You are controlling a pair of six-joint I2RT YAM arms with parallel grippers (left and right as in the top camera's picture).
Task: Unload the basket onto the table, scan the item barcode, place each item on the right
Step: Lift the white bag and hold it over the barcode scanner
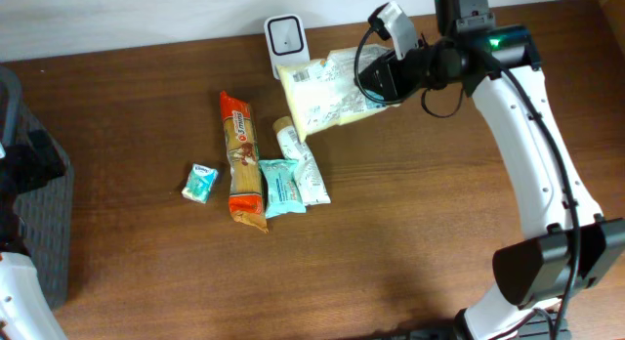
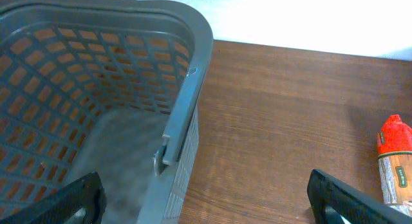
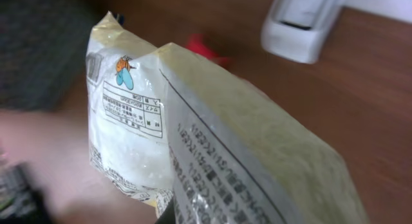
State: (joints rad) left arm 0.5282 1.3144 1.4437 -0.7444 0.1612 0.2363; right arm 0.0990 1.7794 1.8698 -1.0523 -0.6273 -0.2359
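Bare tabletop lies below my right gripper and to its right in the overhead view. I should swing it over the scanner (image 1: pixel 284 39), then away and down, releasing the bag.
A pale yellow-white bag (image 1: pixel 327 91) with printed labels hangs above the table, its end next to the white scanner (image 1: pixel 284 39) at the back edge. My right gripper (image 1: pixel 386 78) is shut on the bag's right end. The bag (image 3: pixel 225 140) fills the right wrist view and hides the fingers, with the scanner (image 3: pixel 302 21) beyond it. Over at the far left, my left gripper (image 2: pixel 206 208) stands wide open and empty above the rim of the grey basket (image 2: pixel 187 89).
The basket (image 1: pixel 44 233) takes up the table's left edge. Mid-table lie an orange pasta packet (image 1: pixel 242 159), a small teal packet (image 1: pixel 200 183), a teal pouch (image 1: pixel 280 187) and a white tube (image 1: pixel 303 164). The red-topped packet's end (image 2: pixel 396 159) shows in the left wrist view.
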